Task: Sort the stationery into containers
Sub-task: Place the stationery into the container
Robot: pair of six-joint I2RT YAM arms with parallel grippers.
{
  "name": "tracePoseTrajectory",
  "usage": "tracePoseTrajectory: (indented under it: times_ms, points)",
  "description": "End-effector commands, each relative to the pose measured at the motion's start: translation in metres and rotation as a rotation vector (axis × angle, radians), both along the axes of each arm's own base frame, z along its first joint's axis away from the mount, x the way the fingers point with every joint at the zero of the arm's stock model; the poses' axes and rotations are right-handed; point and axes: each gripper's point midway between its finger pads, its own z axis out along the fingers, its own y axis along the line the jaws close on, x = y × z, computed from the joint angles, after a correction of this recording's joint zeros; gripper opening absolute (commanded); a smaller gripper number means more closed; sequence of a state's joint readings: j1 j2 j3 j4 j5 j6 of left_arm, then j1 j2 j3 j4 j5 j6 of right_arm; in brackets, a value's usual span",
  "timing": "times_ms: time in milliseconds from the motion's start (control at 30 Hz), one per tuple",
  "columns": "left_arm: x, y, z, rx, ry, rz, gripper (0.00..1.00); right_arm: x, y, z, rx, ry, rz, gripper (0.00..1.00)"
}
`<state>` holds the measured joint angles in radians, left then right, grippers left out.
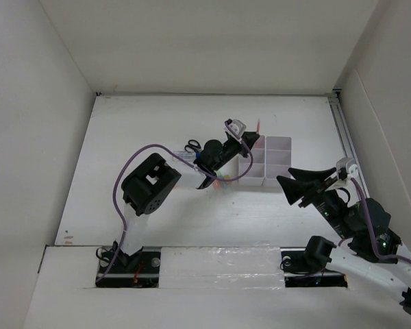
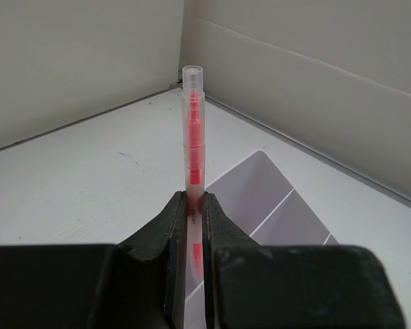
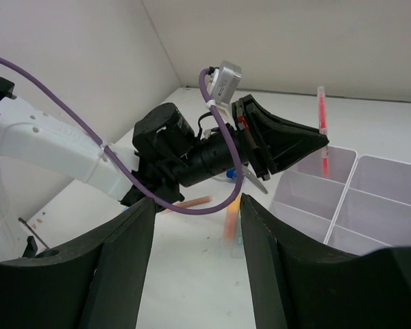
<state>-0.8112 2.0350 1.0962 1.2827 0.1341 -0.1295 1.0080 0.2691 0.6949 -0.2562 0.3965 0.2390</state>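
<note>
The left gripper comes down toward the organiser's far section nearest the scissors next and releases the thin red pen (image 1: 258,125), because the pen's lower end hangs above that section.
My left gripper (image 2: 193,205) is shut on a thin red pen (image 2: 193,130), holding it upright. The pen (image 1: 258,125) hangs over the left end of the white organiser (image 1: 274,161), its lower end above a far-left compartment (image 3: 315,179). In the right wrist view the left gripper (image 3: 291,144) and its pen (image 3: 322,120) show clearly. My right gripper (image 1: 298,186) is open with nothing in it and hovers just in front of the organiser (image 3: 377,199). On the table under the left arm lie black-handled scissors (image 1: 192,145), an orange highlighter (image 3: 229,221) and a thin orange pen (image 3: 192,202).
White walls enclose the table on the left, back and right. The left arm's purple cable (image 3: 192,205) loops low over the loose stationery. A blue-capped item (image 3: 229,177) is partly hidden under the left wrist.
</note>
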Motion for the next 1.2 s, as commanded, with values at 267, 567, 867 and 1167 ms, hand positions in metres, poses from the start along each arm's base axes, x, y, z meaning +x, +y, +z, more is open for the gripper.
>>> tracePoseTrajectory:
  times_ms: [267,567,867,1167]
  points:
    - [-0.003,-0.004,0.006,-0.045,-0.044,-0.015,0.0,-0.002,-0.005,0.004,0.027,-0.001,-0.005,0.59]
    - [0.0,-0.007,0.003,-0.036,-0.035,-0.015,0.0,-0.003,-0.007,-0.001,0.019,0.004,-0.005,0.59]
    - [-0.001,-0.012,0.0,-0.019,-0.013,-0.036,0.1,-0.005,-0.012,0.0,0.036,0.005,-0.012,0.59]
    - [-0.002,-0.016,-0.002,0.0,0.0,-0.054,0.13,-0.006,-0.017,0.001,0.044,0.002,-0.023,0.59]
